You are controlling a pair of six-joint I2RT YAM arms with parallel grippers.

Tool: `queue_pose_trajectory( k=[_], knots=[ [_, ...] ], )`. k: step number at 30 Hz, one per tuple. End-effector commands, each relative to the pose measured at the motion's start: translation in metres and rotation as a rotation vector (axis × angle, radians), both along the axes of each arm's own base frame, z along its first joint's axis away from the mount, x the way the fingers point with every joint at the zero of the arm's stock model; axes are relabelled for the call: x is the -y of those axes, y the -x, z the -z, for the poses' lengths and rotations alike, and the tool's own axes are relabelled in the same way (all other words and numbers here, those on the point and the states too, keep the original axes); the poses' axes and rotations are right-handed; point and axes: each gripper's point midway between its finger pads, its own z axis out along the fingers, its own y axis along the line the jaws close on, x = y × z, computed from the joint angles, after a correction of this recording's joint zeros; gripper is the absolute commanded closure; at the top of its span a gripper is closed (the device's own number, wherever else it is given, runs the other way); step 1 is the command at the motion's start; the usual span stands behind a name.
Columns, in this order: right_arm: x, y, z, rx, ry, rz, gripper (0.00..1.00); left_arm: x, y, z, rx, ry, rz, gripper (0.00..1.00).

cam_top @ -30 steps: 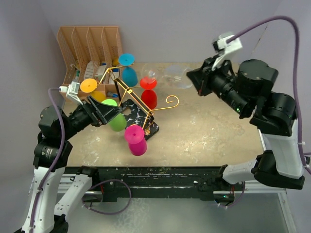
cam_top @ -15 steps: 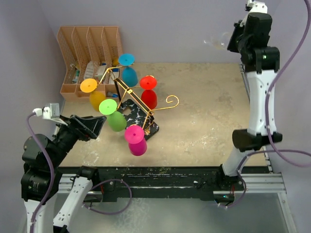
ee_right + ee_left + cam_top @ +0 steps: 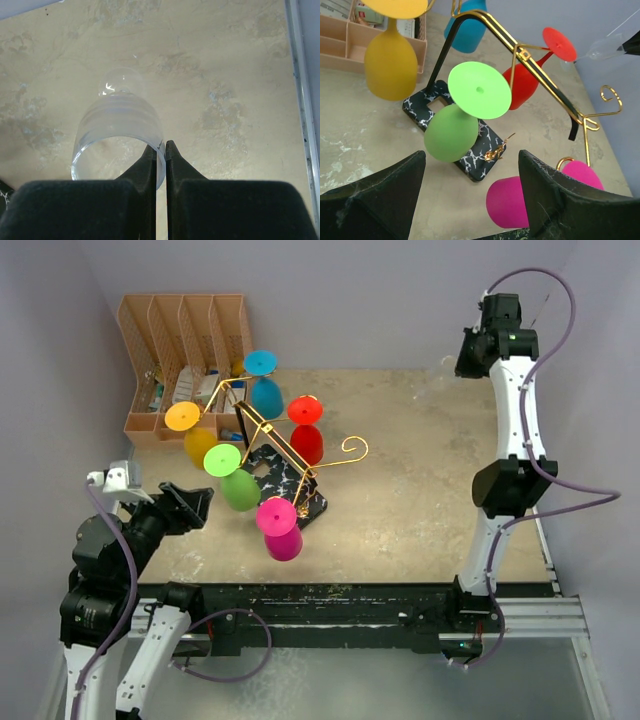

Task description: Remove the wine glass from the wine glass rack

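Observation:
Next, my right gripper goes down until the clear wine glass's foot stands on the bare tabletop below, clear of the rack (image 3: 290,448), and releases the glass's rim.
The wine glass rack (image 3: 290,448) is a gold wire stand on a black marble base (image 3: 485,151), left of the table's centre. Several coloured wine glasses hang from it: orange (image 3: 193,434), green (image 3: 453,131), pink (image 3: 281,531), red (image 3: 306,436) and blue (image 3: 264,386). One scroll-ended arm (image 3: 350,450) carries nothing. A clear wine glass (image 3: 118,131) is off the rack; my right gripper (image 3: 160,148) is shut on its rim, held high over the table's far right (image 3: 462,358). My left gripper (image 3: 471,154) is open and empty, short of the green and pink glasses.
An orange-brown slotted file organiser (image 3: 185,345) with small items stands at the back left, behind the rack. A metal rail (image 3: 301,100) runs along the table's right edge. Walls close off the left and the back.
My right arm has swung down and back to the far right, carrying the clear glass. My left gripper has drawn back from the rack toward the near left, still open.

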Motion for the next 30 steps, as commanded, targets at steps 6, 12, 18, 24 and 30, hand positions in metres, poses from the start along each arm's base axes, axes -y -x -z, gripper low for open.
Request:
queue_pose_trajectory(
  k=[6,12,18,24,30],
  knots=[
    [-0.013,-0.01,-0.014,0.048,0.155,-0.003,1.0,-0.007,-0.008,0.015,0.004,-0.047,-0.029,0.23],
    [-0.012,-0.017,0.008,-0.002,0.192,0.007,1.0,-0.006,-0.008,0.02,-0.009,-0.045,-0.028,0.23],
    [-0.012,-0.023,0.029,-0.042,0.198,0.0,1.0,-0.004,-0.008,0.022,-0.016,-0.043,-0.019,0.23],
    [-0.009,-0.027,0.046,-0.079,0.214,0.006,1.0,-0.004,-0.009,0.023,-0.021,-0.043,-0.018,0.23],
    [-0.007,-0.03,0.055,-0.095,0.226,0.012,1.0,-0.003,-0.009,0.023,-0.022,-0.042,-0.015,0.23]
  ],
)
